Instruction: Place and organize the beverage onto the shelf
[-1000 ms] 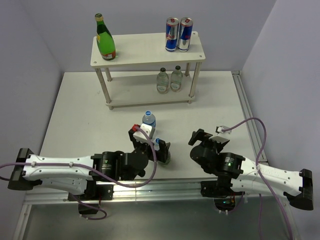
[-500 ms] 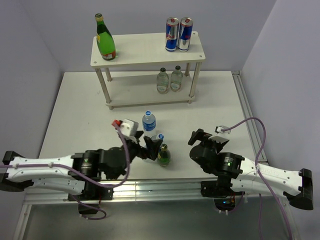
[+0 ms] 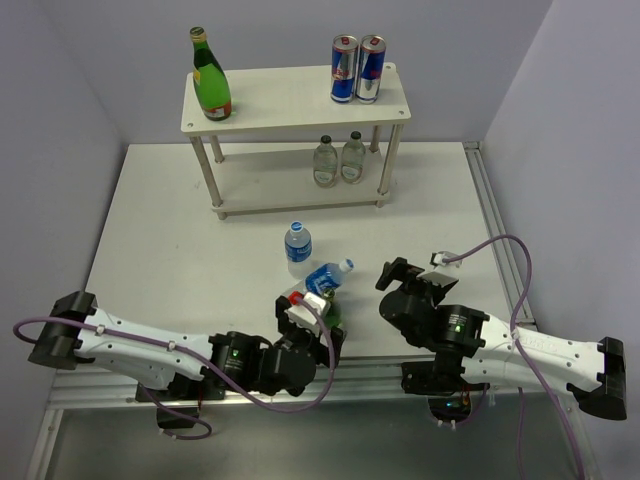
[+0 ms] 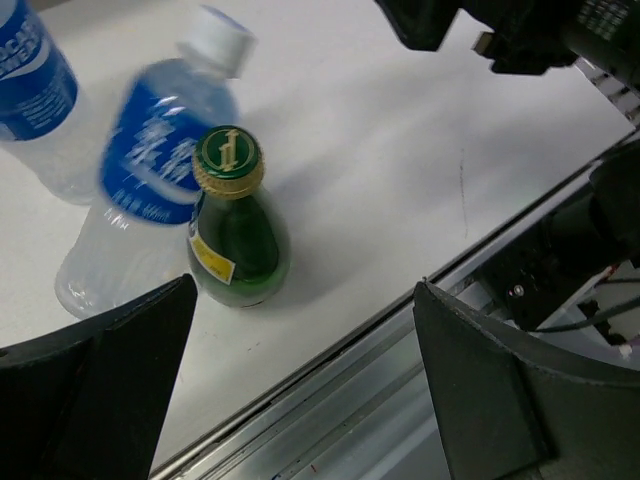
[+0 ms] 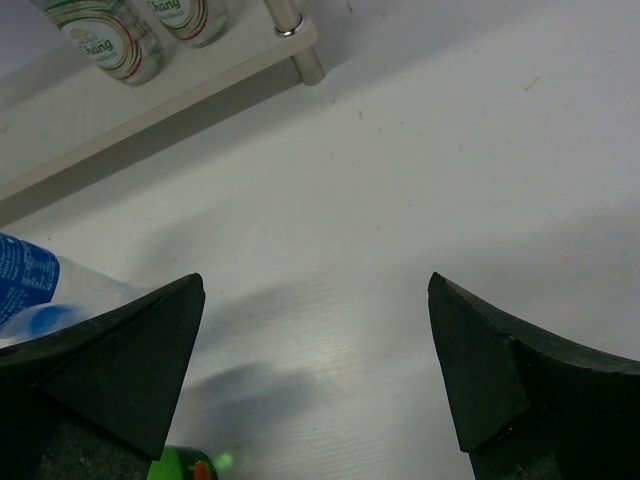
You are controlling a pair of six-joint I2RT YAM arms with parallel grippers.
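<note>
The bottle stands upright just past the open fingers of my left gripper, so my left gripper will next move outward until they are on both sides of the neck of the green glass bottle (image 3: 329, 296) (image 4: 231, 186).
One green bottle (image 3: 211, 80) stands at the left of the shelf's top board (image 3: 290, 95). Two clear pale bottles (image 3: 338, 160) stand on its lower board; they also show in the right wrist view (image 5: 105, 35). On the table, a blue-label bottle (image 3: 297, 245) stands upright. A second blue-label bottle (image 3: 328, 277) is tipped over and blurred (image 4: 160, 200). It leans by the second green bottle (image 4: 237, 215), which stands upright. My left gripper (image 3: 322, 325) is open and empty just in front of that green bottle (image 4: 300, 400). My right gripper (image 3: 393, 275) is open and empty above the bare table (image 5: 315, 370).
Two blue-and-silver cans (image 3: 357, 68) stand at the right of the top board. A shelf leg (image 5: 295, 40) is near the clear bottles. The table's metal front rail (image 4: 400, 380) runs right under my left gripper. The right arm's body (image 4: 520, 30) is close to the right of the green bottle.
My left arm has swung and its gripper now sits nearer the front edge, below the green bottle. The blue-label bottle beside it has tipped over to the right. The right arm has not moved.
</note>
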